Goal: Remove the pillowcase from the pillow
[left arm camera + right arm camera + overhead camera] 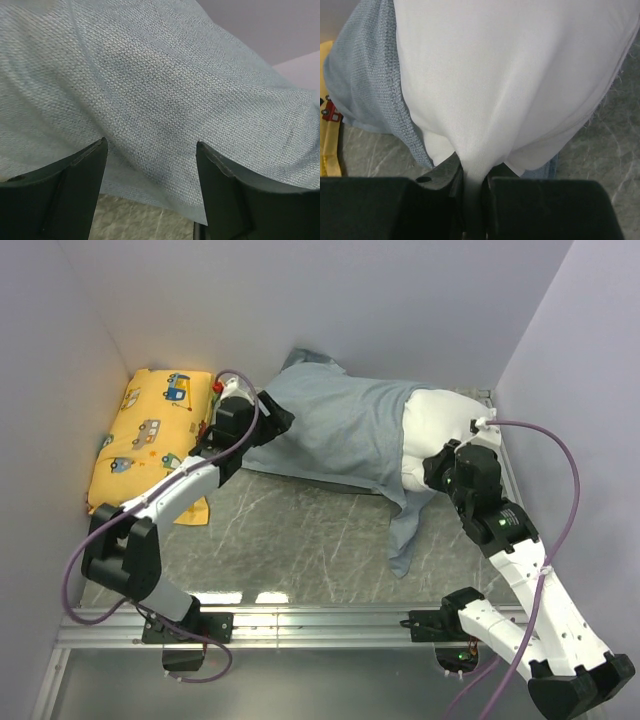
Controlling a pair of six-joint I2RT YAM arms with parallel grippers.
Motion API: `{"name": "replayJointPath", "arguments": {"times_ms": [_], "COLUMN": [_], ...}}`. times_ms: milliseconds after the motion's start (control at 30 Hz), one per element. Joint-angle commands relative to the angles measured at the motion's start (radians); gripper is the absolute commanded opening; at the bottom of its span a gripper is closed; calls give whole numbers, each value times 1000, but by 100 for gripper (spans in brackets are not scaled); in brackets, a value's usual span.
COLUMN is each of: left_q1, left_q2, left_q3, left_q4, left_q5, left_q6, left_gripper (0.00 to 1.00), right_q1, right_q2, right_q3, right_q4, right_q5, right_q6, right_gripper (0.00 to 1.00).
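Observation:
I need to move my left gripper down a little next, onto the pillowcase's end by the yellow pillow [284,416] [148,151].
The blue-grey pillowcase [335,430] lies across the back of the table and covers most of the white pillow [440,420], whose right end sticks out bare. A loose flap of the case hangs forward. My left gripper [262,418] is open at the case's left end, its jaws spread with the fabric [165,100] just beyond them. My right gripper [440,468] is shut on a pinch of the white pillow [510,75]. The case edge [370,75] shows to the pillow's left in the right wrist view.
A yellow pillow printed with cartoon cars [150,430] lies at the back left against the wall. Grey walls close in the left, back and right. The marbled table top [290,530] shows in front of the pillow.

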Motion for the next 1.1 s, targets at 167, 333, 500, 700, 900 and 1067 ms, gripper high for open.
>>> {"name": "replayJointPath", "arguments": {"times_ms": [167,333,500,700,900,1067], "left_q1": [66,80,84,81,77,71], "left_q2": [133,164,164,138,158,182], "left_q3": [-6,14,32,25,18,32], "left_q4": [273,235,156,89,103,166], "left_q5": [173,150,102,116,153,145], "left_q6": [-141,-158,-150,-150,-178,-218], "left_gripper": [72,61,58,72,72,62], "right_q1": [-8,-8,-10,-8,-10,-10], "right_q2": [-14,-14,-11,-11,-5,-6], "right_q3": [96,109,110,109,104,112], "right_q4": [72,63,66,67,77,66], "right_q5": [7,7,8,13,-1,5], "right_q6": [-34,-40,-40,-40,-34,-39], "right_gripper": [0,0,0,0,0,0]}}
